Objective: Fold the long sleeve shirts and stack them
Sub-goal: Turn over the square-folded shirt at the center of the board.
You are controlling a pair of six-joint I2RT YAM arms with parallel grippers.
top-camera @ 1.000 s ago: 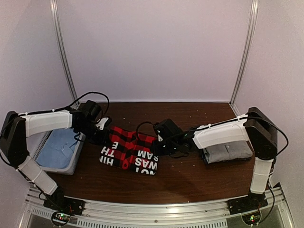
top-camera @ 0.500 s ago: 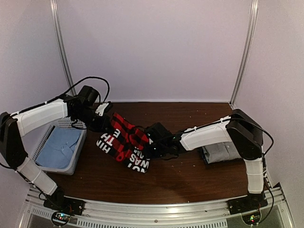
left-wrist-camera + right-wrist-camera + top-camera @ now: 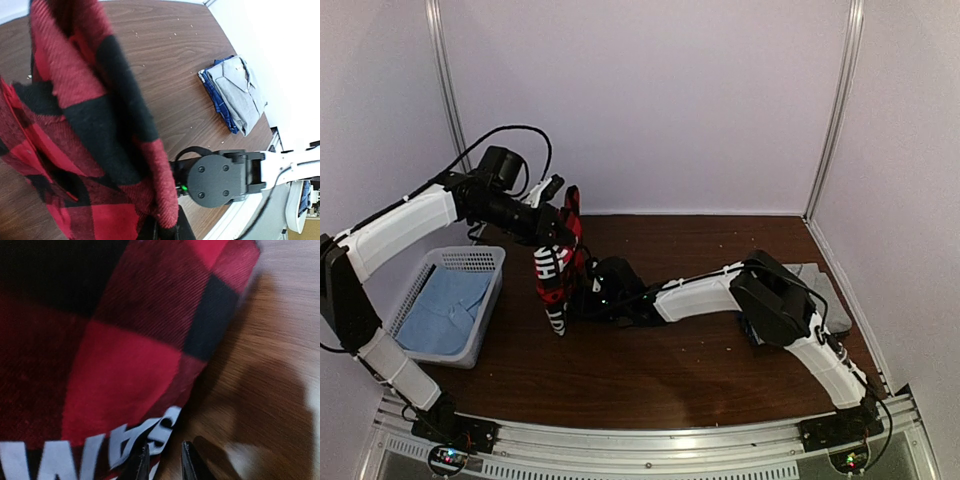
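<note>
My left gripper lowers the hanging flannel shirt to its right in the top view next and releases it, since the bare tabletop lies there below.
The red-and-black flannel shirt (image 3: 556,270) hangs off the table from my left gripper (image 3: 563,212), raised at the back left. In the left wrist view that gripper (image 3: 165,231) is shut on a fold of the flannel (image 3: 85,125). My right gripper (image 3: 588,292) reaches far left, low against the hanging cloth. In the right wrist view its fingers (image 3: 164,452) stand nearly together at the white-lettered edge of the flannel (image 3: 125,340), which appears pinched. The grey shirt (image 3: 832,300) lies folded at the right edge, partly hidden behind the right arm, and shows plainly in the left wrist view (image 3: 240,90).
A grey mesh basket (image 3: 460,258) holding a light blue cloth (image 3: 445,310) sits at the left. A folded blue garment (image 3: 215,95) lies under the grey shirt. The right forearm (image 3: 700,295) spans the table's middle. White walls close the back and sides.
My left gripper rose and lifted the flannel from stretched between both grippers to hanging. My right gripper swept left along with the cloth's lower edge, its arm now partly covering the grey shirt.
</note>
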